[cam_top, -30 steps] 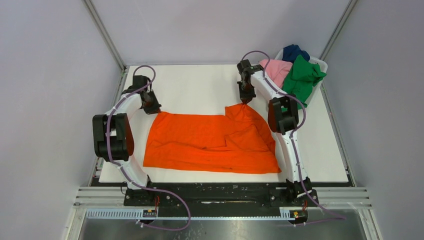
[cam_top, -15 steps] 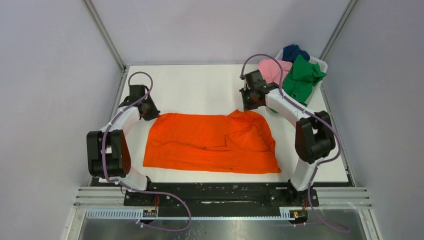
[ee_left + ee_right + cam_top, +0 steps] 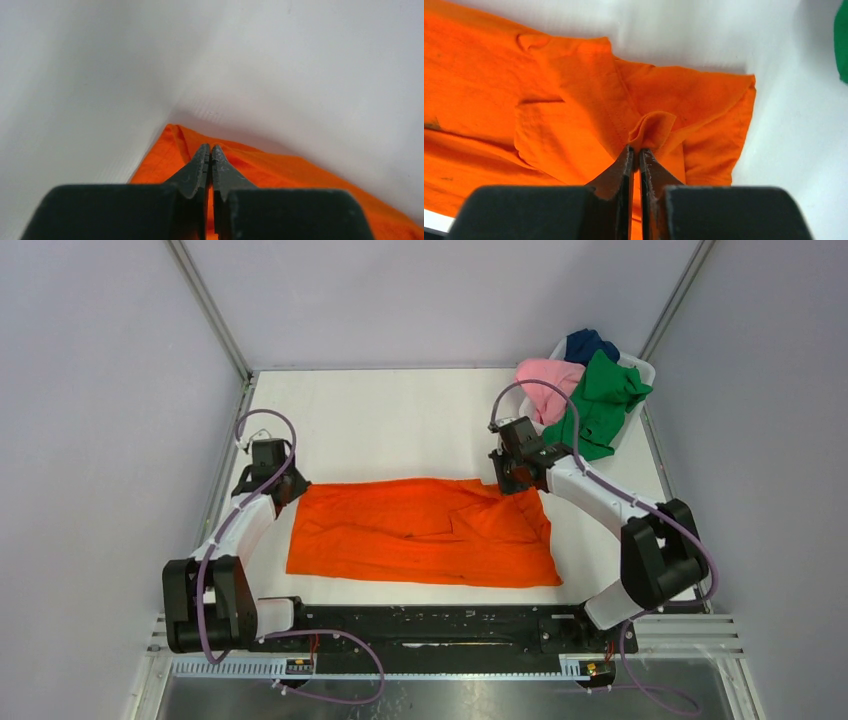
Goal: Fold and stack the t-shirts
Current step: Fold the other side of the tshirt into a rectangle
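My right gripper holds the bunched fold and will next move back toward the shirt's near edge, where I will let the fold go.
The orange t-shirt (image 3: 420, 530) lies spread across the middle of the white table (image 3: 400, 420), its far edge drawn in toward the near side. My left gripper (image 3: 291, 488) is shut on the shirt's far left corner; in the left wrist view the closed gripper (image 3: 210, 148) has orange t-shirt cloth (image 3: 280, 170) in its slit. My right gripper (image 3: 509, 481) is shut on a bunched fold at the far right edge. The right wrist view shows that gripper (image 3: 636, 150) pinching a raised pucker of the orange t-shirt (image 3: 574, 110).
A white basket (image 3: 641, 368) stands at the back right corner. It holds a pink shirt (image 3: 548, 380), a green shirt (image 3: 600, 400) draped over its front rim, and a dark blue shirt (image 3: 588, 343). Grey walls enclose the table on three sides.
Both arms have drawn back toward the near side, pulling the orange shirt's far edge along. The raised peak at the right gripper has come down low over the shirt.
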`<state>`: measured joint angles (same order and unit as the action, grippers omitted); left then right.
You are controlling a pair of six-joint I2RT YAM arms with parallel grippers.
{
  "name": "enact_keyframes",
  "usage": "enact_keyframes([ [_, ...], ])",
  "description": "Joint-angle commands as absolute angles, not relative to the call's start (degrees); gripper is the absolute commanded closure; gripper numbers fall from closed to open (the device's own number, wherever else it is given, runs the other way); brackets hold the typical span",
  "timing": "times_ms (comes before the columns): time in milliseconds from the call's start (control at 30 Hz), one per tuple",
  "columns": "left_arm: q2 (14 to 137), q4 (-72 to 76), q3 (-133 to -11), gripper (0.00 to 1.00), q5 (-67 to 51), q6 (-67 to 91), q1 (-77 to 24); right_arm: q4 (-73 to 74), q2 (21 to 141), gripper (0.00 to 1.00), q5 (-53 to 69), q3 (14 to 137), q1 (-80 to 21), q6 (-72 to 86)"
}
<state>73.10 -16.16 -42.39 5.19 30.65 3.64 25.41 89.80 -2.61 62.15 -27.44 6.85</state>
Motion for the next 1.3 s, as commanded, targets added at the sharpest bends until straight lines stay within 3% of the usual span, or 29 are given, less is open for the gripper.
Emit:
enact_keyframes([
  [0,69.88,-12.9,-40.32,1.0,11.92,33.51,4.67,23.96,82.97,0.96,-5.37,57.84,-27.95,8.8],
  [400,67.69,-9.89,-36.63,1.0,7.96,36.24,6.5,24.23,74.41,0.91,-2.43,49.01,-28.09,11.86],
  [533,66.7,-11.25,-34.56,0.99,8.65,38.64,6.53,24.57,72.87,0.83,-0.21,45.77,-30.19,13.84],
  [567,66.06,-11.73,-33.74,0.9,9.63,39.6,6.51,25.72,72.48,0.8,-0.2,44.52,-31.01,14.91],
  [600,65.25,-12.75,-33.08,0.74,11.37,40.93,6.5,27.12,71.86,0.76,-0.18,43.48,-31.79,16.12],
  [700,62.37,-20.25,-31.79,0.65,20.17,47.48,6.5,32.48,67.52,0.65,-0.16,39.39,-33.98,22.25],
  [733,61.31,-23.64,-32.11,0.58,23.11,49.8,6.7,34.88,65.36,0.54,1.12,37.83,-34.77,25.41],
  [833,56.22,-33.59,-35.06,0.16,31.19,55.74,6.81,39.46,56.44,0.38,7.24,32.8,-35.86,29.48],
  [867,54.32,-36.18,-36.42,0.04,32.8,57.43,6.89,40.34,53.38,0.22,7.66,31.95,-35.94,30.49],
  [900,52.16,-37.53,-37.58,0.01,33.06,58.16,6.82,41.18,51.04,0.04,7.31,31.83,-35.9,30.72],
  [933,50.25,-37.66,-38.58,0.01,32.07,58.07,6.81,41.54,49.22,0.01,6.49,32.58,-35.94,30.02],
  [1067,46.21,-28.76,-39.02,0.01,18.68,53.66,6.71,36.69,48.79,0.0,0.52,37.48,-35.92,27.74],
  [1167,49.18,-18.53,-36.7,0.01,0.52,52.39,6.56,28.81,56.2,0.0,0.92,42.68,-35.77,24.81],
  [1267,56.91,-13.26,-36.27,0.01,-7.36,52.0,4.34,23.59,67.14,0.0,1.85,46.91,-34.92,23.69],
])
